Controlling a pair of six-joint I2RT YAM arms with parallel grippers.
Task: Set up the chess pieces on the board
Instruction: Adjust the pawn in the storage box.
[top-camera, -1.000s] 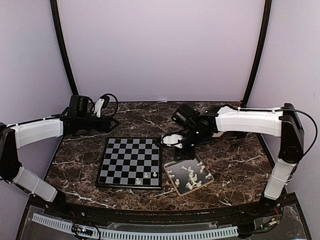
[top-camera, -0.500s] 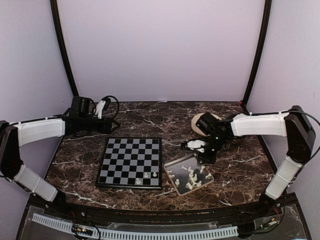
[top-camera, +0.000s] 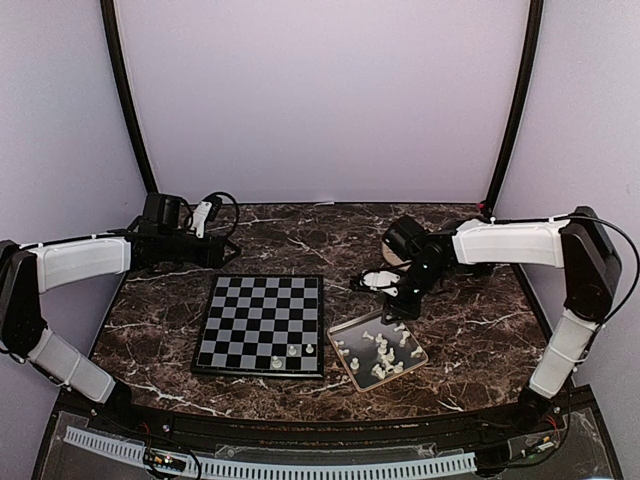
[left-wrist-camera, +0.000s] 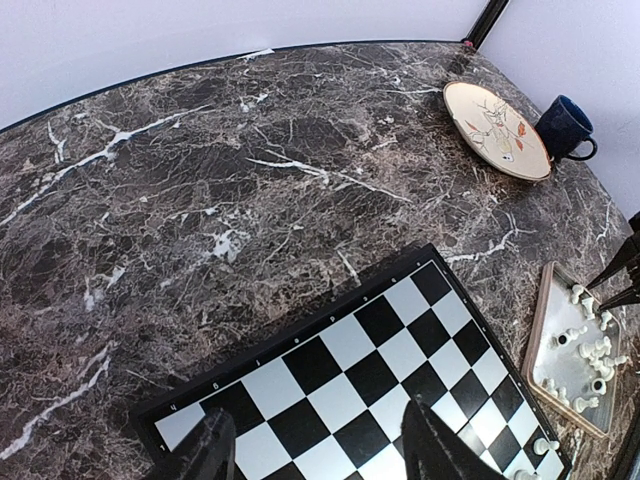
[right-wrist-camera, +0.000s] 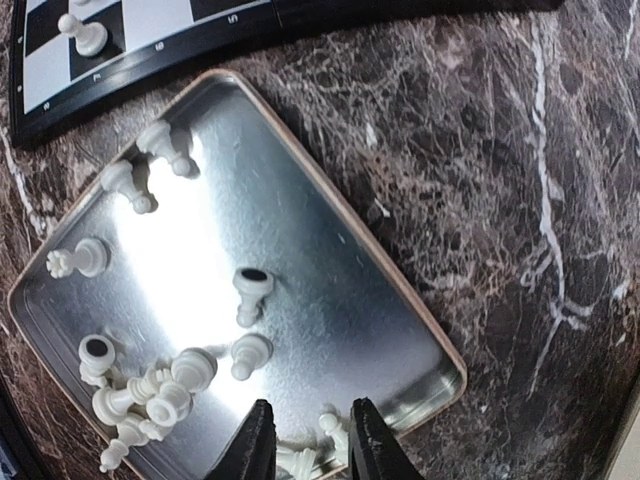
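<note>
I'll next shift my right gripper toward the board (top-camera: 258, 322) and down onto the upright chess piece's head, as that piece already stands on its base.
The board (top-camera: 258, 322) lies at centre left with three white chess pieces (top-camera: 292, 352) on its near rows. More chess pieces (right-wrist-camera: 250, 290) lie loose in the metal tray (right-wrist-camera: 330, 200) just right of the board. My right gripper (right-wrist-camera: 312, 440) hovers over the tray's corner, open with a narrow gap. It grips nothing, and a few pieces lie below the gap. In the top view the right gripper (top-camera: 404, 310) is at the tray's far edge. My left gripper (left-wrist-camera: 320, 450) stands open and empty above the board's far edge (left-wrist-camera: 340, 370). In the top view the left gripper (top-camera: 222, 252) is behind the board.
A beige patterned plate (left-wrist-camera: 497, 130) and a dark blue mug (left-wrist-camera: 565, 125) stand at the back right of the marble table. The tray (top-camera: 360, 319) sits askew near the board's right edge. Black frame posts rise at the back corners.
The right arm swung right from behind the board's far right corner, then came slightly back left, ending over the tray's far edge. The left arm has barely moved.
</note>
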